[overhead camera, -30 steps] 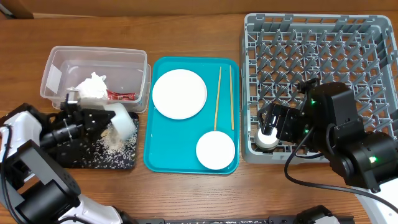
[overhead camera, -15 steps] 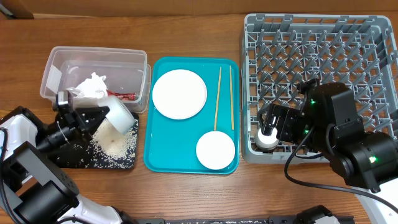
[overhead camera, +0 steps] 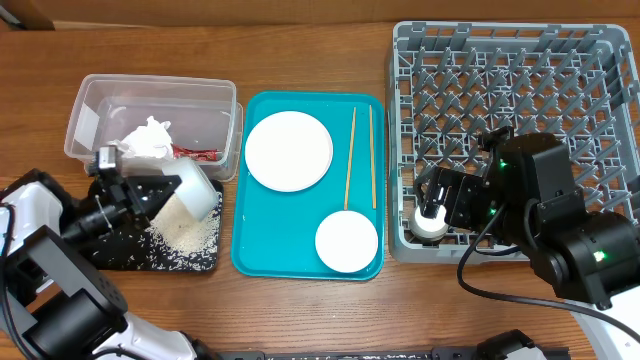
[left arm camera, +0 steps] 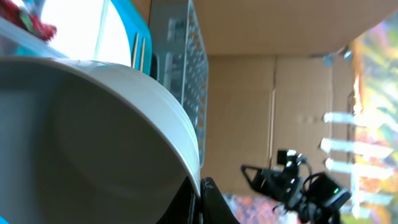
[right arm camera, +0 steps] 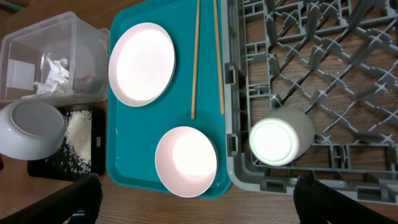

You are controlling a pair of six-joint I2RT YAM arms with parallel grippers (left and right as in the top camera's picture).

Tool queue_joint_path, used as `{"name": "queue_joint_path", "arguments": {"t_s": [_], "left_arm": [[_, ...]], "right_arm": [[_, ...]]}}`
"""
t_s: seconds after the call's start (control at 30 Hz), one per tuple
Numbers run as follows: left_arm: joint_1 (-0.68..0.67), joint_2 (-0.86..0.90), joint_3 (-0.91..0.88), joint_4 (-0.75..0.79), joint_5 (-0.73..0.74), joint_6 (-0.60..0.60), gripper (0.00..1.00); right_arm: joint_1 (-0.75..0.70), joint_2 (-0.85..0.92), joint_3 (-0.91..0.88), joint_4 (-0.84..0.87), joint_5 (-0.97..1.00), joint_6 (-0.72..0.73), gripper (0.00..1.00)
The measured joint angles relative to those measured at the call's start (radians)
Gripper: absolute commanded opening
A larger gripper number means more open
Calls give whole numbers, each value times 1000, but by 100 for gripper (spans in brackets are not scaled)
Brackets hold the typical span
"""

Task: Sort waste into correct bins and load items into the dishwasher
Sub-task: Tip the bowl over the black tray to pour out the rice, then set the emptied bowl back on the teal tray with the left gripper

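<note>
My left gripper turns the grey bowl upright next. It lowers the bowl onto the teal tray's near corner (overhead camera: 273, 231) beside the pink bowl to release it, as that corner lies bare.
My left gripper (overhead camera: 168, 196) (left arm camera: 200, 186) is shut on the rim of the grey bowl (overhead camera: 196, 188) (left arm camera: 93, 137) and holds it tipped over the black tray (overhead camera: 108, 252). A pile of white rice (overhead camera: 186, 232) lies on that tray under the bowl. The clear tub (overhead camera: 150, 98) holds the white napkin (overhead camera: 147, 138) and the red wrapper (overhead camera: 198, 154). My right gripper (overhead camera: 447, 200) (right arm camera: 196, 190) is open and empty above the front left corner of the grey rack (overhead camera: 520, 80). The white cup (overhead camera: 432, 222) (right arm camera: 281, 136) lies in that corner.
The teal tray (overhead camera: 258, 258) in the middle carries the pink plate (overhead camera: 288, 150), the pink bowl (overhead camera: 346, 241) and two chopsticks (overhead camera: 350, 158) lying lengthwise. The tub and black tray stand close together at the left. The rack fills the right side.
The left gripper has turned and drawn slightly left with the tipped bowl, and the rice pile on the black tray has grown. The right arm has not moved.
</note>
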State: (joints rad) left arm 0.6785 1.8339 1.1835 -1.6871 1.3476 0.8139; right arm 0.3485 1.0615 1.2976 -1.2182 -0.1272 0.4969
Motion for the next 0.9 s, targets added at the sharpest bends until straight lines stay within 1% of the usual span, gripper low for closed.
{"name": "queue_joint_path", "arguments": {"t_s": [0.17,0.23,0.27,0.33,0.37,0.43,0.5,0.57,0.67,0.73,0.8,0.83,0.87,0.9], "left_arm": [[-129,-29,0,3,-46,-13,4],[-206,-67,0,35,-74,-51,4],[-250,-90,0,80,-97,-90,4],[-350,-137,1,216,-173,-217,4],[-404,-156,1,291,-235,-302,4],[-514,-180,2,415,-384,-486,4],[-639,-189,2,497,-533,-653,5],[-777,-189,2,553,-693,-816,4],[-971,-188,2,589,-926,-1034,4],[-1069,-183,2,594,-1067,-1158,4],[-1135,-174,2,603,-1175,-1252,4],[-1167,-167,2,615,-1228,-1298,9],[-1195,-160,2,629,-1267,-1338,26],[-1212,-155,2,638,-1291,-1356,50]], "right_arm": [[0,0,0,0,0,0,100],[0,0,0,0,0,0,100],[0,0,0,0,0,0,100],[0,0,0,2,0,-1,100],[0,0,0,4,0,0,100],[0,0,0,5,0,0,100],[0,0,0,5,0,0,100],[0,0,0,5,0,0,100],[0,0,0,6,-1,0,100],[0,0,0,6,0,0,100],[0,0,0,5,0,-1,100],[0,0,0,5,0,0,100],[0,0,0,6,0,0,100],[0,0,0,5,0,0,100]]}}
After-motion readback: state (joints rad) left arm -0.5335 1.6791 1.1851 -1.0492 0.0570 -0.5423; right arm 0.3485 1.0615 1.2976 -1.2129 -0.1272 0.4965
